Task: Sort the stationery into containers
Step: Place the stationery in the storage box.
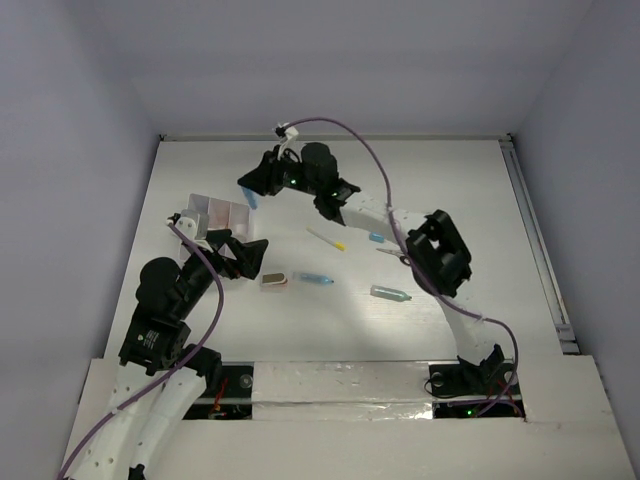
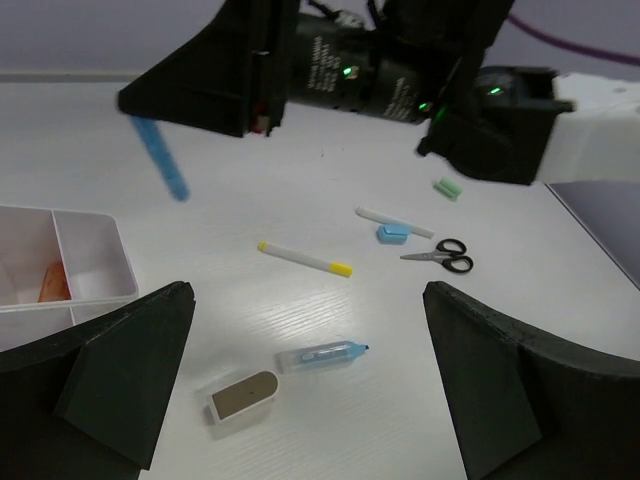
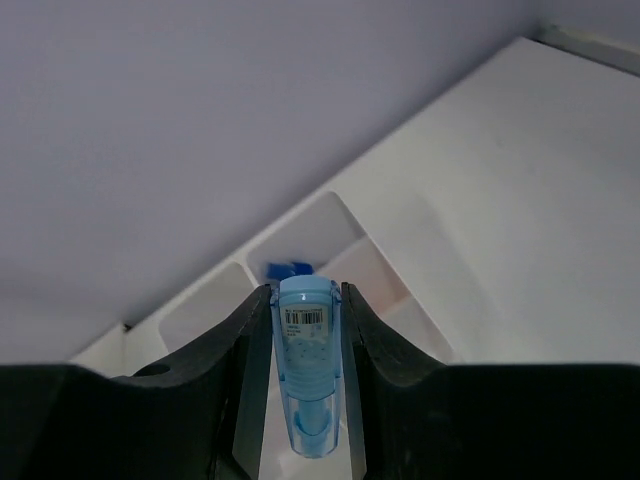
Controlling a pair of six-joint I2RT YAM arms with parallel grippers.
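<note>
I need to carry the marker [image 3: 307, 365] across next with my right gripper, lower it into the box's far middle section [image 3: 368, 272] and release it, since that section is below and to the left in the top view.
My right gripper [image 1: 254, 188] is shut on a light blue capsule-like marker [image 3: 307, 365] and hangs above the far edge of the white compartment box [image 1: 214, 212]. Seen from the left wrist, that marker [image 2: 160, 158] points down from the black jaws. The right wrist view has a dark blue piece [image 3: 288, 268] lying in one compartment of the box [image 3: 345, 208]. My left gripper [image 2: 310, 400] is open, high over a tan block [image 2: 243, 394] and a clear blue capsule [image 2: 325, 354]. An orange piece [image 2: 52, 283] lies in a compartment of the box [image 2: 88, 215].
On the table lie a white pen with a yellow tip [image 2: 305, 259], a small blue piece [image 2: 392, 233] against a white pen [image 2: 372, 215], black-handled scissors [image 2: 440, 255], a green piece [image 2: 447, 188] and a teal capsule [image 1: 390, 293]. The right arm [image 1: 430, 250] spans the table's right half.
</note>
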